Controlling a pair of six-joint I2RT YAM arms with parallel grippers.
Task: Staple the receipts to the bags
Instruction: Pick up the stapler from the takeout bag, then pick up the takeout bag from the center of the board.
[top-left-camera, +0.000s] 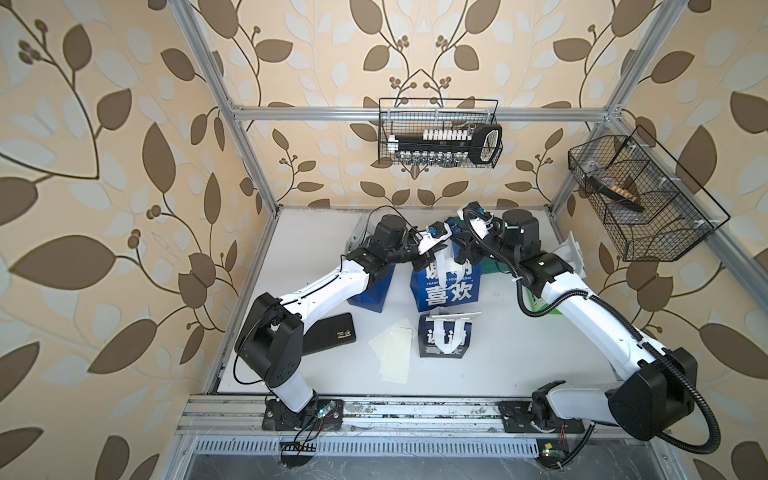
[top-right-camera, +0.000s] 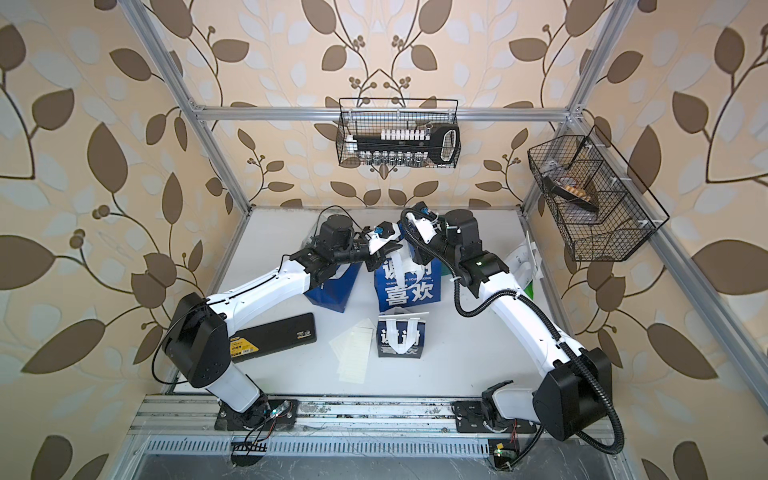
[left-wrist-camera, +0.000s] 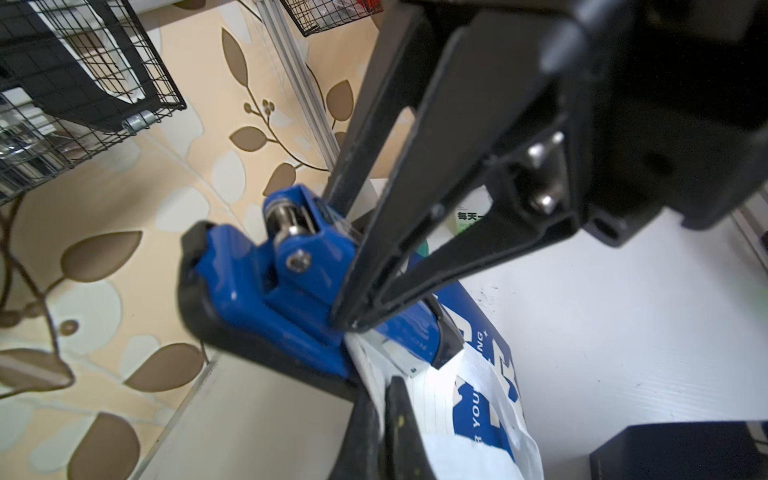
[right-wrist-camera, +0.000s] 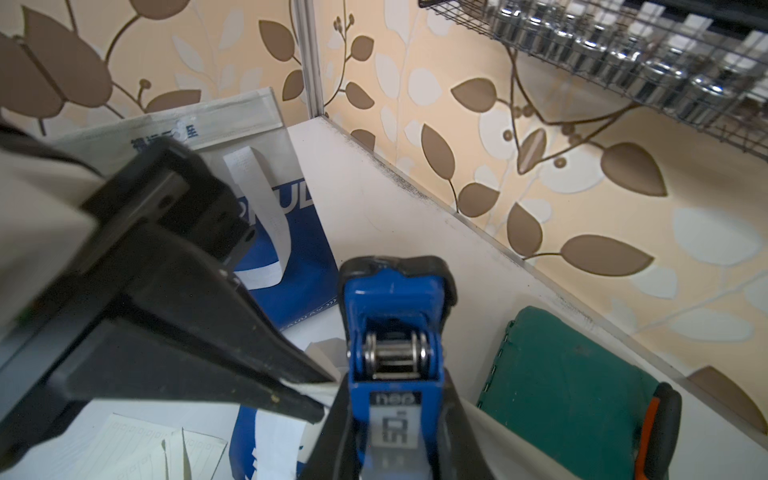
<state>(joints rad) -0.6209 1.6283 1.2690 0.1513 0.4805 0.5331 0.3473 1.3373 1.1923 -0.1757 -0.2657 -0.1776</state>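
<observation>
The large bag needs to go outward with my left gripper, past the second blue bag to the tabletop by the wall (top-left-camera: 417, 215) (left-wrist-camera: 264, 400). The large bag should be released there, because that part of the tabletop is clear.
A large blue-and-white bag (top-left-camera: 446, 291) (top-right-camera: 409, 291) stands mid-table. My left gripper (left-wrist-camera: 380, 399) (top-left-camera: 420, 262) is shut on a lined receipt (left-wrist-camera: 432, 399) pressed against the bag's top rim (left-wrist-camera: 478, 415). My right gripper (right-wrist-camera: 395, 436) (left-wrist-camera: 357, 320) (top-left-camera: 461, 249) is shut on a blue stapler (right-wrist-camera: 390, 316) (left-wrist-camera: 291, 286), whose mouth sits over that same rim beside the left fingertips (right-wrist-camera: 307, 405). Loose receipts (top-left-camera: 392, 349) (top-right-camera: 353, 349) lie flat near the front. A small navy bag (top-left-camera: 444, 336) stands next to them.
A second blue bag (top-left-camera: 370, 297) (right-wrist-camera: 299, 266) with a receipt strip (right-wrist-camera: 266, 208) on it stands under my left forearm. A white-and-green bag (top-left-camera: 571, 253) is at the right, a green case (right-wrist-camera: 561, 386) behind, a black case (top-left-camera: 332, 332) front left. Wire baskets (top-left-camera: 440, 133) (top-left-camera: 640, 199) hang on the frame.
</observation>
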